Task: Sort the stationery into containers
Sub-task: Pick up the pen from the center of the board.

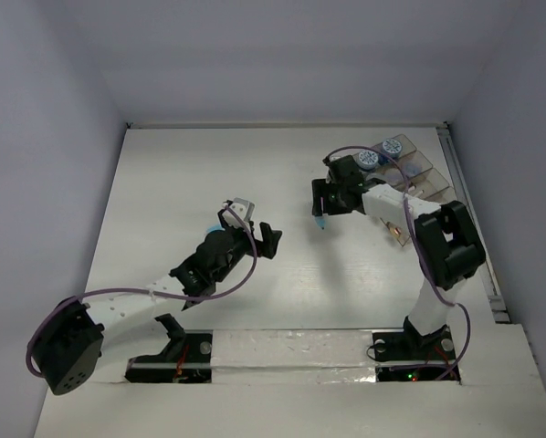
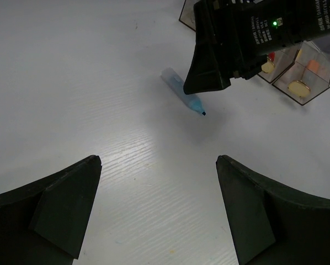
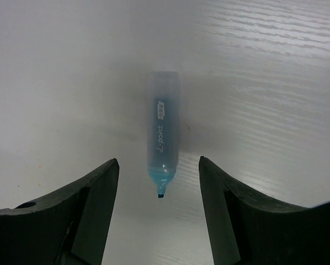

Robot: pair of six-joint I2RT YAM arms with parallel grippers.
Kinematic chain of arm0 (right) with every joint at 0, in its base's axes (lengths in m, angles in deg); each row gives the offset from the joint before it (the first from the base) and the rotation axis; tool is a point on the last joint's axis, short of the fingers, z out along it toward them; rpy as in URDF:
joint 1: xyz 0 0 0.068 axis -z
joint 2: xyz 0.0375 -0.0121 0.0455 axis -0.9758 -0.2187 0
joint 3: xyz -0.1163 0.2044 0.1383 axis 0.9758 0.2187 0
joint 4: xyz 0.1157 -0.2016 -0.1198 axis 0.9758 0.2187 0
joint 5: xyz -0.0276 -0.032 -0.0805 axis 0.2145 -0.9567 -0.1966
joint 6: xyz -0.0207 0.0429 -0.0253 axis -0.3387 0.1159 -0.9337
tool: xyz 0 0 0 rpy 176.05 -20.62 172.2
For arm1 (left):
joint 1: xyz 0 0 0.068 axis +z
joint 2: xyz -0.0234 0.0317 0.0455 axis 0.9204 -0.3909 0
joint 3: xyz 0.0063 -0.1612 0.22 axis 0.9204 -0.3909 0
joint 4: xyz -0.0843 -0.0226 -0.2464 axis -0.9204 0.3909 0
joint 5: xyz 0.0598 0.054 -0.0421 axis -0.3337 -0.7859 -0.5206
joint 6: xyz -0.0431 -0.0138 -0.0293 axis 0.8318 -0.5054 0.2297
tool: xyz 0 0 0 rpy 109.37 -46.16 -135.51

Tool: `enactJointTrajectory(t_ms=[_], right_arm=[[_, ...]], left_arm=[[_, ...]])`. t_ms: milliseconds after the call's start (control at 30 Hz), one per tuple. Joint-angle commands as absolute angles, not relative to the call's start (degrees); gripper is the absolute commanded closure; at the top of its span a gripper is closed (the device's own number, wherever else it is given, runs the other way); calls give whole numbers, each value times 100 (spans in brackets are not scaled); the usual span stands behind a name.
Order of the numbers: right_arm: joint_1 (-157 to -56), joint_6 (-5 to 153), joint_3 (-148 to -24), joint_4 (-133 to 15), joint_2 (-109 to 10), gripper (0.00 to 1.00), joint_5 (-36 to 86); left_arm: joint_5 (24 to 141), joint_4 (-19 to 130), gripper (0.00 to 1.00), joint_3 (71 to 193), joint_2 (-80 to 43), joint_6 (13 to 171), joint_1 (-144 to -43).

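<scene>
I will keep my left gripper in the middle of the table next, turn it toward the right gripper and close it on the stick's clear cap end [image 2: 168, 73], since the right gripper stands on either side of the stick's tip.
A short blue stick [image 3: 164, 130] with a clear cap end lies flat on the white table, its dark tip pointing toward my right wrist. My right gripper [image 3: 158, 162] is closing low over it, one finger on each side of the tip with a gap on both sides. From above, the right gripper [image 1: 326, 206] is at centre right and the blue stick [image 1: 320, 222] pokes out beneath it. The smoky container tray [image 1: 425, 179] stands behind it, holding two blue-lidded jars [image 1: 368, 158]. My left gripper [image 1: 252, 224] is open and empty at mid-table, facing the stick [image 2: 182, 95].
In the left wrist view the tray's compartments [image 2: 313, 83] show at the top right, with an orange stick [image 2: 319, 66] inside one. A raised rail [image 1: 474, 219] runs along the table's right edge. White walls close in the back and both sides.
</scene>
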State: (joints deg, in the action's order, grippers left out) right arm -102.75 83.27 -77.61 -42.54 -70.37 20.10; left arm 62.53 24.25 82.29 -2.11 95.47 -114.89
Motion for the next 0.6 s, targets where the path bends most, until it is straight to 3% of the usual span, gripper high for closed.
enactJointTrajectory(t_ms=[0, 167, 300, 400, 433, 500, 567], right_arm=[[-10364, 7938, -8338, -3929, -7370, 35, 1883], [-10523, 7683, -8567, -3682, -7792, 38, 1838], [-10575, 7647, -8593, -3638, -8003, 49, 1812], [-10575, 7577, -8515, -3691, -8039, 74, 1838], [-10575, 7568, -8488, -3682, -8039, 87, 1847], [-10575, 7489, -8331, -3778, -7908, 96, 1856], [-10707, 7376, -8024, -3997, -7671, 100, 1900]], left_arm=[[6209, 2202, 18, 8521, -271, 9510, -11498], [6191, 2194, 18, 8512, -280, 9528, -11498], [6366, 2124, 18, 8521, -350, 9616, -11498], [6446, 2123, 18, 8547, -447, 9695, -11498], [6463, 2115, 18, 8556, -465, 9704, -11498], [6525, 2114, 19, 8573, -535, 9782, -11498], [6665, 2079, 21, 8565, -605, 9870, -11428]])
